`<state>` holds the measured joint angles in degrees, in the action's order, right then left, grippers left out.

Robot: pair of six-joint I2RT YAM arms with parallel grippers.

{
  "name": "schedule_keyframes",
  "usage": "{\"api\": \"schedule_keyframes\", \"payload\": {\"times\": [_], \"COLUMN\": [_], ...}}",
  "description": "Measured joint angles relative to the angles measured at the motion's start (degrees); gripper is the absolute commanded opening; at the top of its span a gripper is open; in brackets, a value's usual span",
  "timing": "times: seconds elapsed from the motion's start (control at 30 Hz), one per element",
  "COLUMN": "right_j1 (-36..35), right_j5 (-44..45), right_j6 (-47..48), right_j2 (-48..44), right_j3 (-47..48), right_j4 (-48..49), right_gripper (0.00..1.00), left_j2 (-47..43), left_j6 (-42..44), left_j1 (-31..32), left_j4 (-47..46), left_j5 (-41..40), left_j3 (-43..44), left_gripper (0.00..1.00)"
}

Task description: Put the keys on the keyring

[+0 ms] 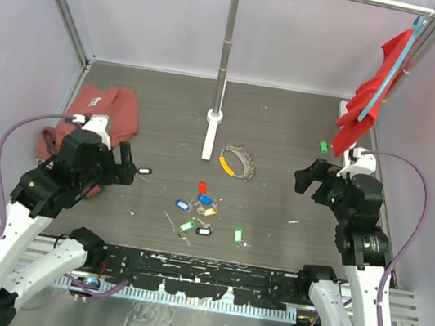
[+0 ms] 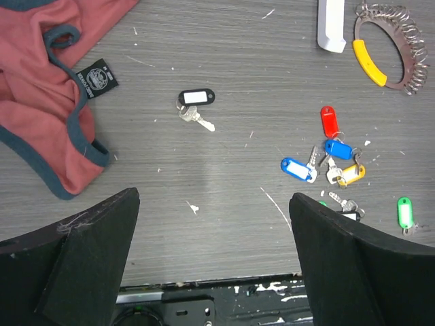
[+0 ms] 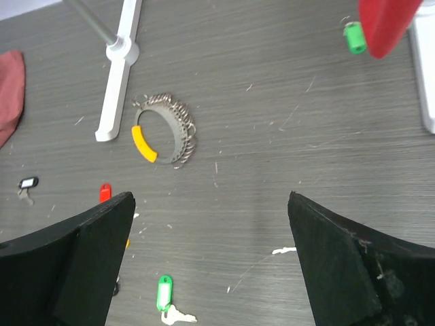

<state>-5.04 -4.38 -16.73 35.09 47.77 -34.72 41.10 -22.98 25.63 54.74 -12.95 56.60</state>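
Next, my right gripper moves to its left in the top view, where the keyring lies below, and down onto the keyring's coiled side (image 1: 251, 167) (image 3: 185, 138).
The keyring (image 1: 237, 162), a silvery coiled loop with a yellow section, lies mid-table; it also shows in the left wrist view (image 2: 391, 47) and the right wrist view (image 3: 166, 129). Several tagged keys (image 1: 202, 206) lie scattered in front of it: red (image 2: 328, 121), two blue (image 2: 338, 147), gold (image 2: 351, 174), green (image 2: 404, 210). A black-tagged key (image 2: 196, 98) lies apart to the left. One green key (image 3: 164, 293) lies nearer the right arm, another (image 1: 323, 147) at far right. My left gripper (image 1: 128, 165) (image 2: 214, 224) and right gripper (image 1: 308, 177) (image 3: 211, 224) hover open and empty.
A red garment (image 1: 92, 118) lies crumpled at the left beside my left arm. A clothes rack's pole (image 1: 227, 49) and white foot (image 1: 210, 137) stand just behind the keyring. A red cloth (image 1: 373, 93) hangs from the rack at right. The walls enclose the table.
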Motion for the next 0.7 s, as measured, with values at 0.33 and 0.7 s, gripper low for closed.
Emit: {"api": "schedule_keyframes", "payload": {"times": [0.33, 0.7], "right_j1": [0.42, 0.66], "right_j5": [-4.17, -4.22], "right_j6": [-0.98, -4.31], "right_j2": [-1.11, 1.7], "right_j3": [-0.96, 3.87], "right_j4": [-2.19, -8.26], "right_gripper": [1.0, 1.0], "left_j2": [-5.42, -2.67], "left_j6": [-0.57, 1.14], "left_j1": [-0.44, -0.63], "left_j4": [5.22, 5.09], "left_j5": [0.33, 0.72], "left_j3": [4.44, 5.92], "left_gripper": [0.98, 0.98]}}
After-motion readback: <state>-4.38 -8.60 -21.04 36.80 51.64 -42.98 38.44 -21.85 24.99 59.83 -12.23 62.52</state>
